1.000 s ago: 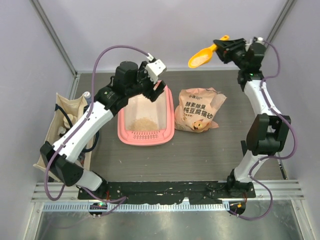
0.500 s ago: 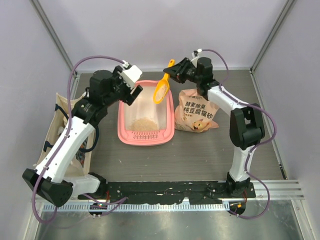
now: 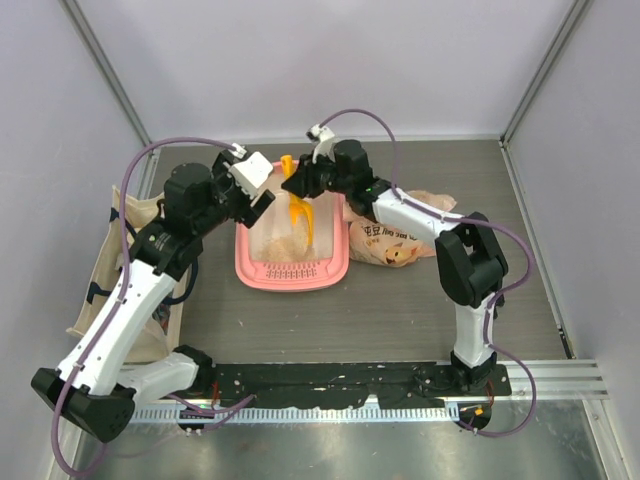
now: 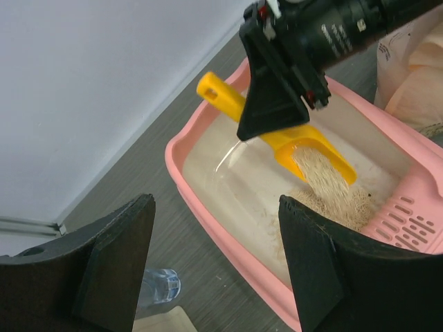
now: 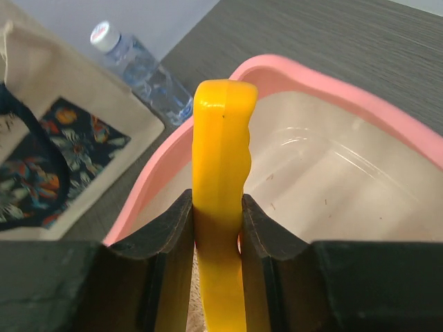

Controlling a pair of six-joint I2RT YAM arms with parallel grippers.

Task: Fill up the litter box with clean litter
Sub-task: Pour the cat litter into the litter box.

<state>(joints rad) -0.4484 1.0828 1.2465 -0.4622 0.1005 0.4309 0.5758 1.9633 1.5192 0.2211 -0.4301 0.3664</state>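
Next, my right gripper carries the emptying scoop past the litter bag and down onto bare tabletop, below the gripper and to its right in the top view.
The pink litter box (image 3: pixel 243 262) lies mid-table, its slotted grille at the near end; it also shows in the left wrist view (image 4: pixel 181 160) and the right wrist view (image 5: pixel 325 86). My right gripper (image 3: pixel 300 185) is shut on the handle of the yellow-orange scoop (image 3: pixel 301 213), which is tilted down over the box; the handle (image 5: pixel 220 180) sits clamped between the fingers. Tan clean litter (image 4: pixel 320 181) streams from the scoop (image 4: pixel 313 149) onto a pile (image 3: pixel 285 248) on the box floor. My left gripper (image 3: pixel 262 196) is open and empty, hovering at the box's far left corner.
The peach litter bag (image 3: pixel 400 240) lies right of the box. A beige fabric tote (image 3: pixel 112 262) stands at the left edge, also in the right wrist view (image 5: pixel 55 138). A water bottle (image 5: pixel 142 72) stands beside it, seen too in the left wrist view (image 4: pixel 158 285).
My right arm has swung the scoop from high at the back right down over the box and tipped it, so litter pours out. My left gripper has drawn back to the box's left corner.
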